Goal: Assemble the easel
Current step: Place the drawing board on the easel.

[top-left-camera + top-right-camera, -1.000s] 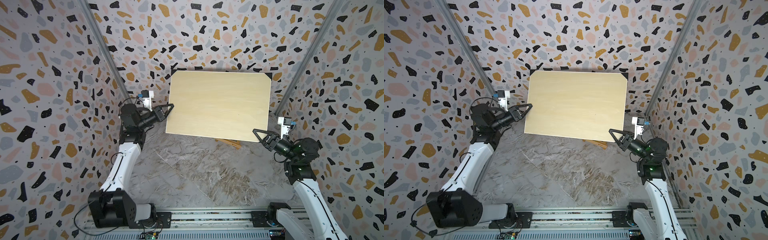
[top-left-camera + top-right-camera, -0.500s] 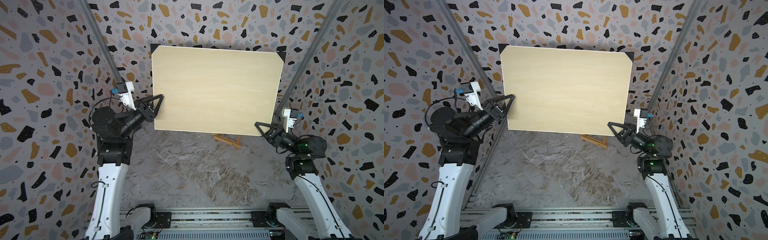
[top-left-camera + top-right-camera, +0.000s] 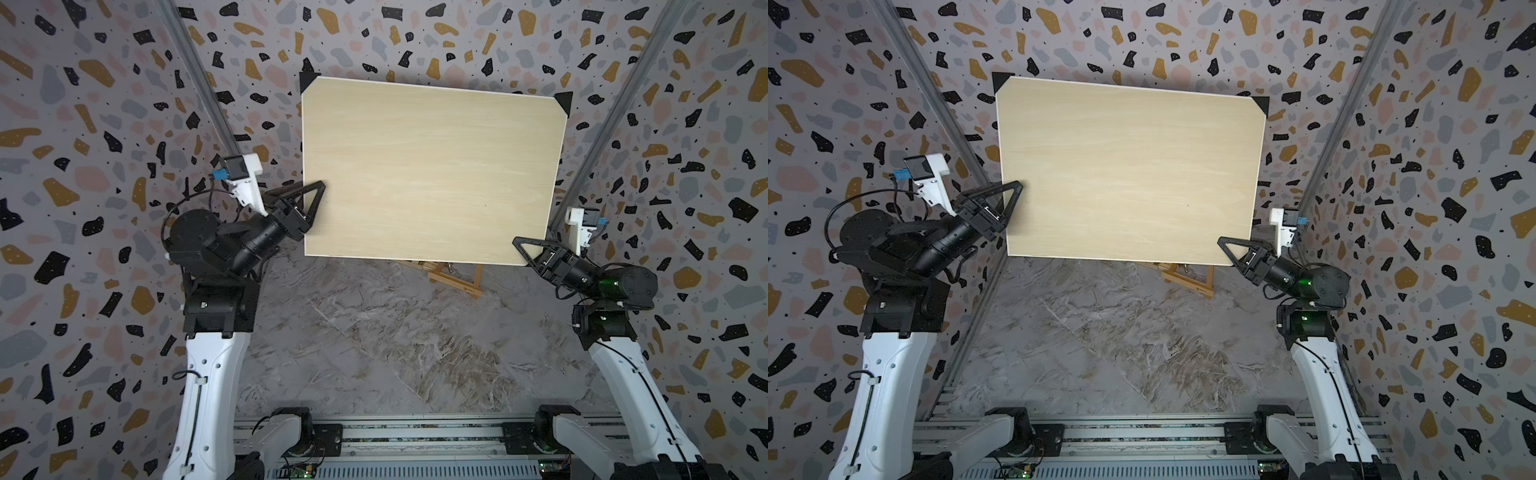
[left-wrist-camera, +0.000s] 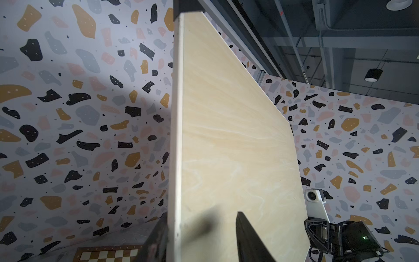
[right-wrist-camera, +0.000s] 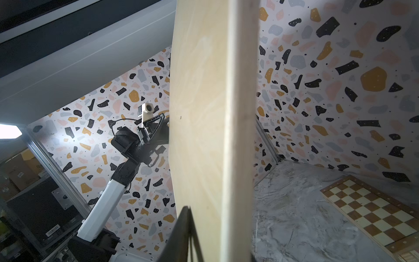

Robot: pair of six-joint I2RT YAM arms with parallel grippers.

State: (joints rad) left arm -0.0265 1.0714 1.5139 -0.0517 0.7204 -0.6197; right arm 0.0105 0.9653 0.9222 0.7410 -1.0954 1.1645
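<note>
My right gripper should open next to release the board's lower right corner, almost right where it is now. My left gripper still straddles the board's left edge with its jaws open.
Only a corner of the honey-brown easel (image 3: 456, 281) (image 3: 1190, 280) shows in both top views, on the grey floor under the near edge of a large pale board (image 3: 432, 174) (image 3: 1129, 174) with black corners. The board is held high and tilted. My left gripper (image 3: 318, 189) (image 4: 201, 217) straddles its left edge. One finger lies against the back, the other stands off the face, so the jaws are open. My right gripper (image 3: 517, 243) (image 5: 217, 211) is shut on the board's near right corner.
A checkered chessboard (image 5: 374, 215) (image 4: 108, 255) lies on the marbled floor (image 3: 374, 353) beneath the board. Terrazzo-patterned walls close in on three sides. The arms' rail (image 3: 415, 436) runs along the front.
Both arms have lifted the board up toward the camera, so it looks larger. The left arm has swung up and outward. Its jaws stand wider on the board's edge than a second ago.
</note>
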